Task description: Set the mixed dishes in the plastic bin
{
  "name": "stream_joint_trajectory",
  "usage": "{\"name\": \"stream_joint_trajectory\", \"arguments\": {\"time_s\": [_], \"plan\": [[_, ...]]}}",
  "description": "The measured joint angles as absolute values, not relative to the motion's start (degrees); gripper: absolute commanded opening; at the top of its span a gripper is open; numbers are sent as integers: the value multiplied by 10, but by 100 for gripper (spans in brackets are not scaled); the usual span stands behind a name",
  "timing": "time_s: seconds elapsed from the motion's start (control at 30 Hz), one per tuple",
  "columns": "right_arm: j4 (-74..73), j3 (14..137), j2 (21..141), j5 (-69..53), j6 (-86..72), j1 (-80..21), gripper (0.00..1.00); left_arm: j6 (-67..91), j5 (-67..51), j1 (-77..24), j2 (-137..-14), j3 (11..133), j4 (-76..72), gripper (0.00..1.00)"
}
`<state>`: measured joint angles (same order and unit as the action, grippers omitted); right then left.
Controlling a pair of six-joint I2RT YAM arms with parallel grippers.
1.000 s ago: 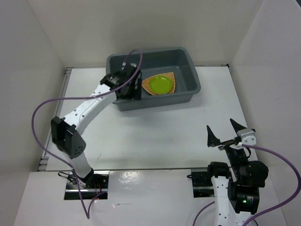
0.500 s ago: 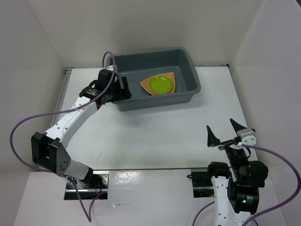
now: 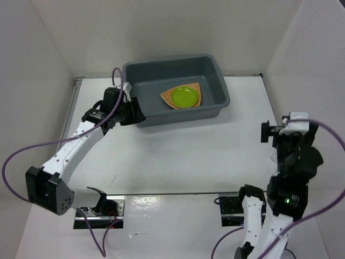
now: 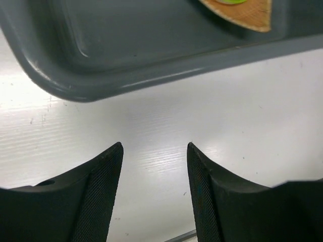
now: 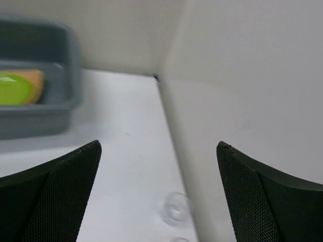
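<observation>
My right gripper is going to tilt its fingers down next and lower onto the rim of the farther clear glass piece (image 3: 274, 156), because that piece is still outside the bin (image 3: 215, 102).
The dark grey plastic bin (image 3: 215, 102) stands at the back of the table. Inside it a lime-green round plate (image 3: 184, 96) lies on an orange-tan woven fan-shaped plate (image 3: 168, 97). My left gripper (image 3: 135, 113) is open and empty over the table, just outside the bin's front-left corner (image 4: 75, 85). My right gripper (image 3: 273, 132) is raised near the right wall, wide open and empty (image 5: 159, 144). A small clear glass piece (image 5: 175, 207) sits on the table against the right wall, below and ahead of it. The small cream plate is out of view.
White walls enclose the table on the left, back and right. The right wall (image 5: 242, 101) is close beside my right fingers. A purple cable (image 3: 32, 145) loops off the left arm. The bin also shows in the right wrist view (image 5: 55, 113), far left.
My left gripper has pulled out of the bin to its front-left corner. My right arm has risen and swung toward the right wall.
</observation>
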<state>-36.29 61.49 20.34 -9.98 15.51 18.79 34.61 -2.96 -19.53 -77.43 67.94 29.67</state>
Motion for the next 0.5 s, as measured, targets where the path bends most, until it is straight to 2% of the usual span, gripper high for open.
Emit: {"name": "stream_joint_trajectory", "arguments": {"time_s": [0.1, 0.23, 0.4, 0.5], "plan": [[-375, 640, 290, -37, 242, 212, 99, 317, -32, -194, -724, 682, 314, 63], [-412, 596, 360, 44, 343, 218, 99, 296, -43, -182, -675, 674, 320, 67], [-471, 537, 413, 90, 413, 218, 99, 286, -119, -142, -709, 653, 307, 67], [-488, 516, 430, 98, 443, 218, 99, 289, -158, -128, -744, 627, 290, 80]]}}
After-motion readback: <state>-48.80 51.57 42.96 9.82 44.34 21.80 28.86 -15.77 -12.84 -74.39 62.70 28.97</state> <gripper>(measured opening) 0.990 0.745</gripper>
